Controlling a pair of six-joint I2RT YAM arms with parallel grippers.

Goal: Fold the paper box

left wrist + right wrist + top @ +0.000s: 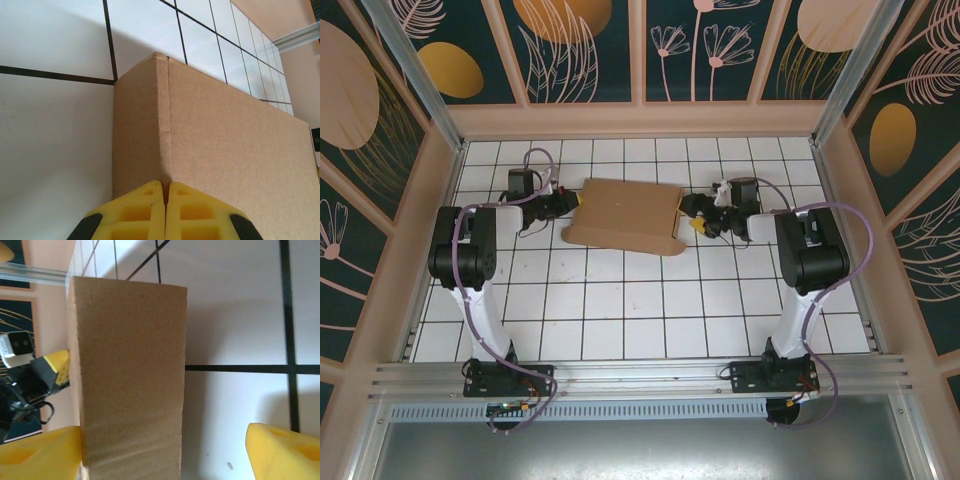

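Next, my right gripper pushes toward my left gripper and closes astride the box's end (680, 217) (131, 380), which stands ahead of its fingers, as they span wider.
The paper box (625, 212) is a brown cardboard piece lying flat-topped on the white tiles at the far middle of the table, with a loose flap curling at its near right corner. My left gripper (570, 203) sits at the box's left end. In the left wrist view its yellow jaws (165, 185) are shut, and the box's (220, 150) folded edge runs in between the tips. My right gripper (688, 215) is at the right end. In the right wrist view it (160, 440) stands open, with the box's end (130, 370) against the left finger and a wide gap to the right finger (280, 450).
The white tiled table (620, 320) is walled by dark green patterned panels in pale wooden frames (640, 120) at the back and both sides. Bare tiles lie between the box and the arm bases (510, 378). The left gripper's yellow tip (55, 367) shows past the box in the right wrist view.
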